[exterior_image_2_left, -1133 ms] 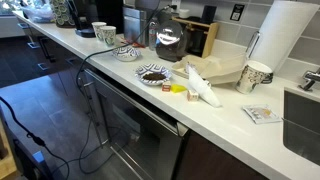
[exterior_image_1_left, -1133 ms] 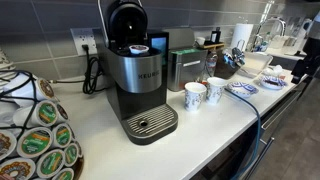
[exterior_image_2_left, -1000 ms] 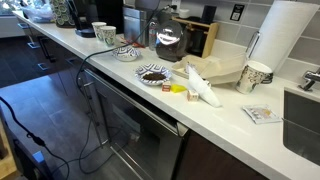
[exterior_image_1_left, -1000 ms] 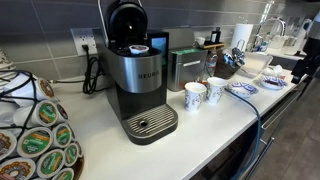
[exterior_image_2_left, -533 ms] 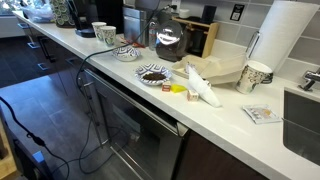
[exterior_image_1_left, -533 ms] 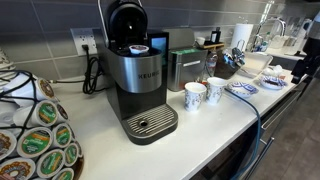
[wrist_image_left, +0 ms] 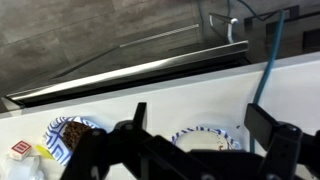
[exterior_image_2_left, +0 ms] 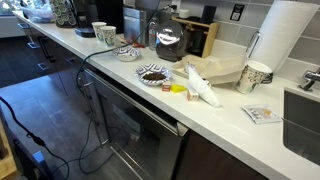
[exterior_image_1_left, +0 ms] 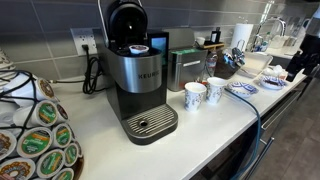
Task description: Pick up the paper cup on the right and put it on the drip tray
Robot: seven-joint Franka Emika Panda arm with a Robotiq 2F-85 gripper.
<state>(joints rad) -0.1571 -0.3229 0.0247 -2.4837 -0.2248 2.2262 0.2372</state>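
Note:
My gripper is at the patterned plate. It should move toward the nearer paper cup next, turning and going down to its plate-side rim.
Two white paper cups with a printed pattern stand side by side on the white counter, to the right of the Keurig machine [exterior_image_1_left: 138, 70]. The right cup [exterior_image_1_left: 215, 90] and the left cup [exterior_image_1_left: 195, 95] also show far off in an exterior view [exterior_image_2_left: 108, 36]. The machine's drip tray [exterior_image_1_left: 150, 123] is bare. My gripper [wrist_image_left: 205, 125] is open and empty, its dark fingers [wrist_image_left: 270, 125] spread wide above a blue-patterned plate [wrist_image_left: 205, 138], well to the right of the cups. My arm shows only as a dark shape [exterior_image_1_left: 303, 55] at the right edge.
A plate with brown food [wrist_image_left: 70, 132] lies by the patterned plate; both show in an exterior view [exterior_image_2_left: 153, 74]. A pod carousel [exterior_image_1_left: 35, 130] stands at the left. A blue cable [wrist_image_left: 268, 60] hangs over the counter edge. A paper towel roll [exterior_image_2_left: 280, 40] and a sink are further along.
The dark arm at the right edge of an exterior view has shifted slightly. The cups and the machine have not moved.

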